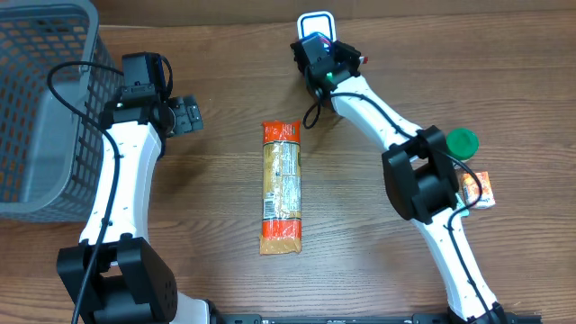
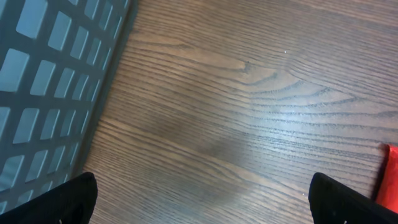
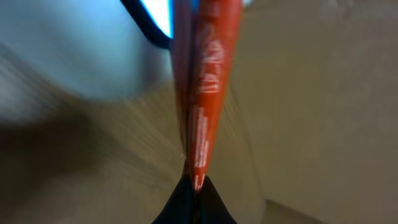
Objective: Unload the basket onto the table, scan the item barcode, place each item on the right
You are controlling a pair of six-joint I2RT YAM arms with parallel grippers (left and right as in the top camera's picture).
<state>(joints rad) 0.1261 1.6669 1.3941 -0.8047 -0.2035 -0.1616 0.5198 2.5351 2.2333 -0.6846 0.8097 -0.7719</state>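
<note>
The robot's right gripper needs to move back and to the right in the overhead view, beside the green lid (image 1: 462, 144), to let go of the packet there, because other items are in that place.
My right gripper (image 3: 194, 183) is shut on the bottom edge of a thin red packet (image 3: 208, 81), which I see edge-on and upright in the right wrist view. Behind the packet's top glows a blue-lit scanner (image 3: 158, 12). Overhead, that scanner (image 1: 315, 22) is a white-rimmed device at the table's far edge, and the right gripper (image 1: 326, 52) hovers right at it. No barcode shows on the thin red packet in any view. My left gripper (image 1: 187, 115) hangs open over bare wood (image 2: 202, 199), with nothing between its fingers.
A long orange packet (image 1: 281, 187) lies mid-table; its end shows in the left wrist view (image 2: 390, 180). A grey mesh basket (image 1: 36, 108) stands at the left. A green lid (image 1: 463, 140) and a small orange box (image 1: 479, 189) lie beside the right arm.
</note>
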